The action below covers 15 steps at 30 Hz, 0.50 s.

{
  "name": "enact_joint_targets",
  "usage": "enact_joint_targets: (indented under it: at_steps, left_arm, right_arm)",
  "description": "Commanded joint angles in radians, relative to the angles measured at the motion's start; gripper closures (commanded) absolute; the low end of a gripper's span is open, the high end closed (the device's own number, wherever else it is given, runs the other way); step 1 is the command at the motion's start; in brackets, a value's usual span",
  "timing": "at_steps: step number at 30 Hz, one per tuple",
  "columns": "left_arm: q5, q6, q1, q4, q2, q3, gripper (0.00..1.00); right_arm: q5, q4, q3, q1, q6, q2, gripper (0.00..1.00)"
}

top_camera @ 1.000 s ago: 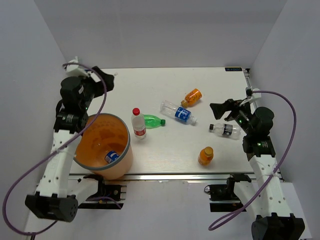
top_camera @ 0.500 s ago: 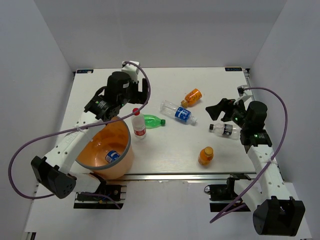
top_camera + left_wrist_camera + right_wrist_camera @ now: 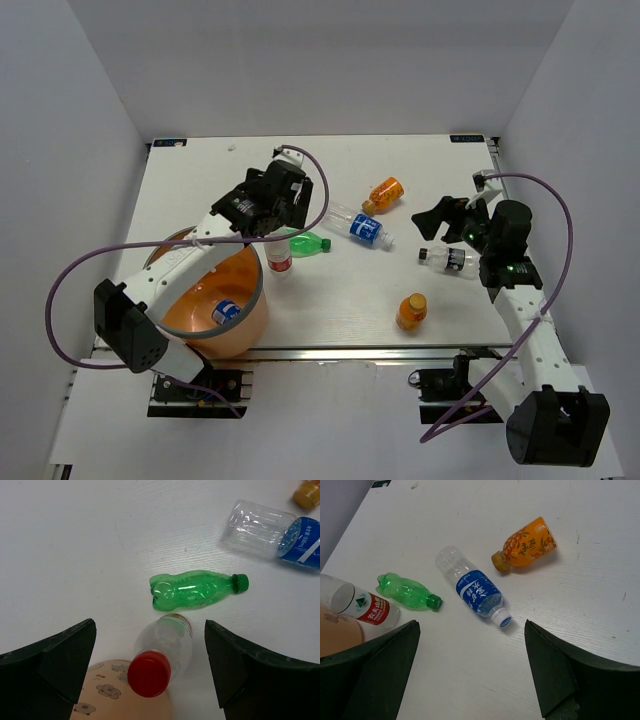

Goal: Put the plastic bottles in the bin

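My left gripper should go down around the neck just under the red cap (image 3: 163, 655), between its open fingers below, as the bottle stands upright.
My left gripper (image 3: 284, 214) is open and hovers over the upright clear bottle with the red cap (image 3: 279, 263), which stands against the orange bin (image 3: 243, 328). In the left wrist view the gripper (image 3: 150, 667) straddles that bottle (image 3: 165, 647), with the bin wall (image 3: 112, 697) below it. The green bottle (image 3: 308, 241) lies just beyond, then the blue-label bottle (image 3: 357, 227). One orange bottle (image 3: 384, 193) lies at the back, another (image 3: 412, 311) stands near the front. My right gripper (image 3: 440, 220) is open above the black-cap bottle (image 3: 449, 259), which its wrist view does not show.
A blue-label bottle (image 3: 224, 312) lies inside the bin. The right wrist view shows the lying orange bottle (image 3: 530, 545), the blue-label bottle (image 3: 476, 593), the green bottle (image 3: 407, 592) and the red-cap bottle (image 3: 364, 606). Grey walls enclose the table on three sides.
My left arm has swung from the far left of the bin across to the right, ending over the red-cap bottle. My right arm has barely shifted.
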Motion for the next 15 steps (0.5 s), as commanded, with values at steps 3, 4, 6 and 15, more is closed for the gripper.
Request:
enact_joint_targets:
  at_steps: [3, 4, 6, 15]
  left_arm:
    - [-0.03, -0.053, -0.006, -0.031, -0.077, 0.012, 0.02]
    - [-0.02, -0.059, -0.012, -0.02, -0.078, -0.009, 0.02]
    - [-0.007, -0.068, -0.023, -0.023, -0.068, -0.013, 0.02]
    - [-0.093, -0.162, -0.043, -0.106, 0.012, -0.022, 0.14]
  right_arm:
    - [-0.001, 0.022, 0.049, -0.003, -0.02, 0.018, 0.11]
    - [0.0, 0.021, 0.048, -0.003, -0.02, 0.02, 0.11]
    - [0.0, 0.019, 0.049, -0.003, -0.018, 0.02, 0.11]
    - [-0.003, 0.024, 0.04, -0.002, -0.015, 0.017, 0.11]
